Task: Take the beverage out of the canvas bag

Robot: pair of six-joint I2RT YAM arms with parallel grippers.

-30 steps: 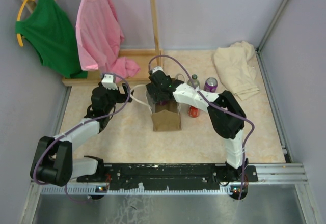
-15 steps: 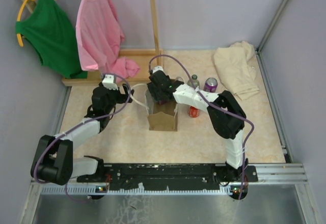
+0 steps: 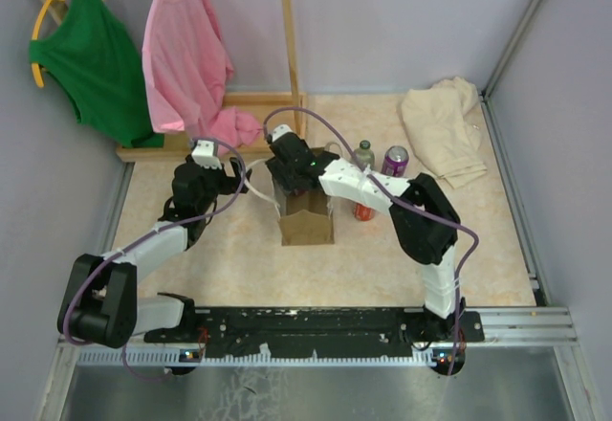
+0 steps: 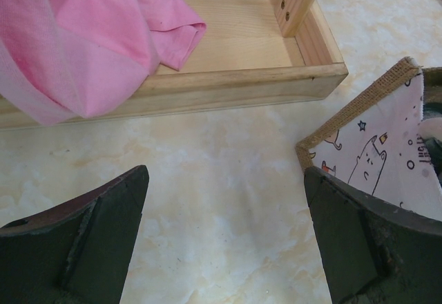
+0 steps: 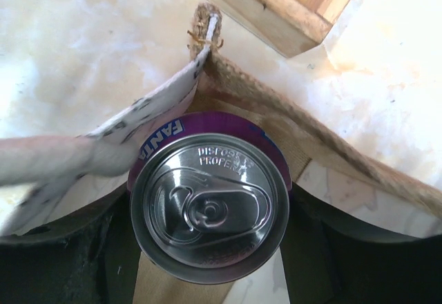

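I will next lift my right gripper, move it right in the top view, and lower it onto the tabletop beside the red can, since that spot is bare.
The canvas bag (image 3: 306,225) stands open at the table's middle, tan inside with white printed sides outside (image 4: 387,138). In the right wrist view a purple Fanta can, the beverage (image 5: 209,207), sits upright in the bag's mouth (image 5: 290,121), its silver top facing the camera. My right gripper (image 5: 209,238) is shut on the can, a dark finger on each side. From above, that gripper (image 3: 295,184) covers the bag's mouth and hides the can. My left gripper (image 4: 224,179) is open just left of the bag, over bare table, its right finger (image 4: 359,242) at the bag's corner.
A wooden rack base (image 3: 191,144) with a pink shirt (image 3: 186,57) and a green shirt (image 3: 91,53) stands behind the left gripper. A red can (image 3: 364,210), a bottle (image 3: 363,153) and another purple can (image 3: 395,160) stand right of the bag. A beige cloth (image 3: 445,129) lies at the back right.
My right gripper has closed on the can and shifted slightly left and away. The bag has shifted a little with it. The left arm has stayed put.
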